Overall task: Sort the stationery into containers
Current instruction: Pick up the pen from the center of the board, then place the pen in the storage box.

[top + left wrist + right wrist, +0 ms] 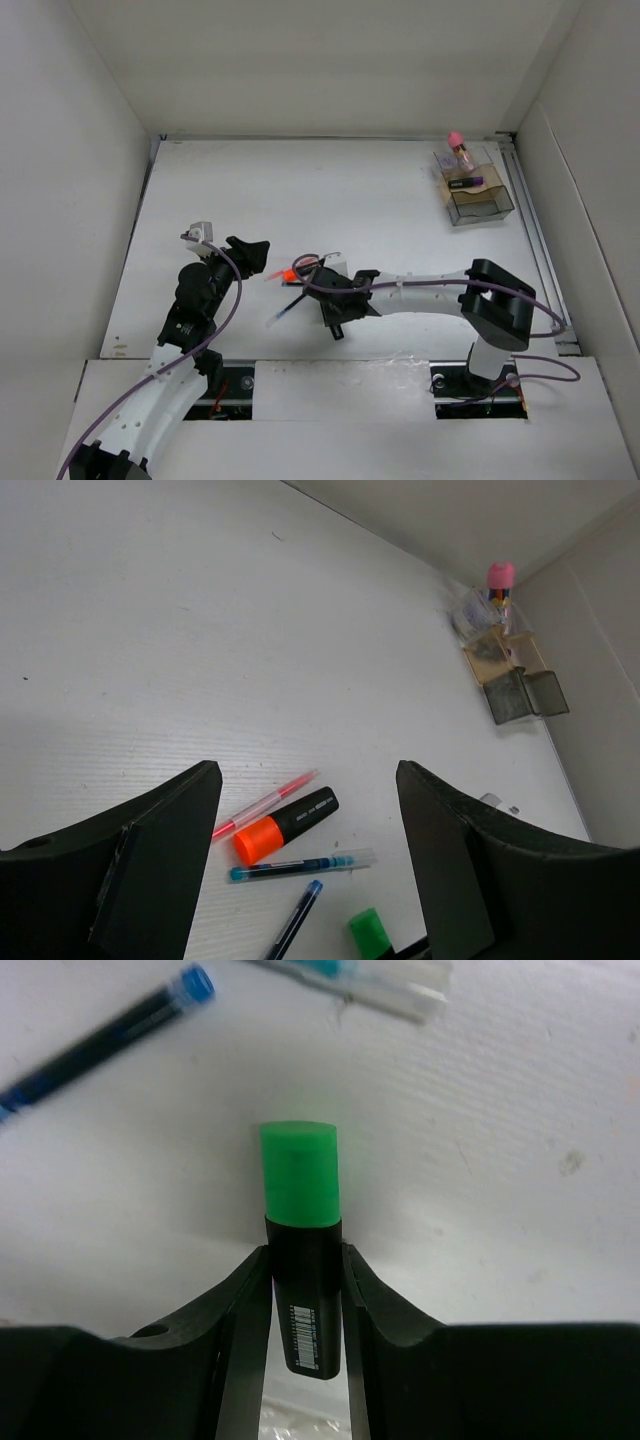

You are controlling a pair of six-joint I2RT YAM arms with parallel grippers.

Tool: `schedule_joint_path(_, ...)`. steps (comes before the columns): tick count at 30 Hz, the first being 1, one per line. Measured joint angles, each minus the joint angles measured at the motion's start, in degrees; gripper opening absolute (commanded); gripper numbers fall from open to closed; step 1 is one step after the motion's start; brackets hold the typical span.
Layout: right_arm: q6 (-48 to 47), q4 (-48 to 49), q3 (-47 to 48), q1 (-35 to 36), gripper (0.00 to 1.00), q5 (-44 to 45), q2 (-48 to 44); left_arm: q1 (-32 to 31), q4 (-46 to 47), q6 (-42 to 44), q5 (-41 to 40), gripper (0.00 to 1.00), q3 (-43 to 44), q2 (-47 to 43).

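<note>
I will lift my right gripper to the organiser, which stands outward of it and to its right in the top view, and release beside the matching purple-ended highlighter [466, 184].
My right gripper [305, 1260] is shut on a black highlighter with a green end [300, 1185], low over the table. In the top view this gripper [318, 283] hides the highlighter, all but its black end, which sticks out in front. The orange-ended highlighter [285, 825] lies on the table beside a thin pink pen [265, 803], a blue pen with a clear cap [300, 865] and a dark-blue pen [293, 920]. My left gripper [308, 775] is open and empty, above and to the left of them [245, 255]. The smoky-grey organiser [480, 205] stands at the far right with a purple-ended highlighter [470, 183] in it. The pink-topped jar [458, 150] stands at its far end.
White walls close in the table on the left, back and right. The table's front edge [330, 358] runs just in front of the pens. Purple cables [235, 290] loop along both arms.
</note>
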Motion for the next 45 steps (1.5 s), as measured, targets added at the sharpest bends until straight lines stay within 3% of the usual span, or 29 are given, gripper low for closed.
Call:
schedule_joint_path(8, 1.2, -5.4, -0.5, 0.0, 0.20, -0.6, -10.4, 0.0, 0.0, 0.0, 0.1, 0.67, 0.0, 0.1)
schedule_joint_path(12, -0.2, -3.8, 2.4, -5.2, 0.20, -1.0, -16.0, 0.0, 0.0, 0.0, 0.2, 0.67, 0.0, 0.2)
schedule_joint_path(20, -2.1, 7.2, 8.5, -37.3, 0.19, -5.7, -18.5, 0.0, 0.2, 0.0, 1.1, 0.67, 0.0, 0.2)
schedule_joint_path(27, 6.4, 18.7, 6.9, -63.7, 0.18, -9.3, -17.9, -0.1, 0.5, 0.0, 1.5, 0.67, 0.0, 0.4)
schedule_joint_path(31, 12.5, 24.8, 3.7, -73.8, 0.18, -12.1, -14.3, -0.4, 0.6, 0.0, 1.5, 0.67, 0.0, 0.4)
schedule_joint_path(39, 19.0, 28.0, 4.9, -79.8, 0.21, -19.0, -0.5, -0.4, 0.8, 0.0, 1.5, 0.67, 0.0, 0.4)
schedule_joint_path(45, 21.4, 29.6, 7.1, -80.1, 0.23, -21.8, 2.4, -0.4, 0.8, 0.0, 1.5, 0.67, 0.0, 0.8)
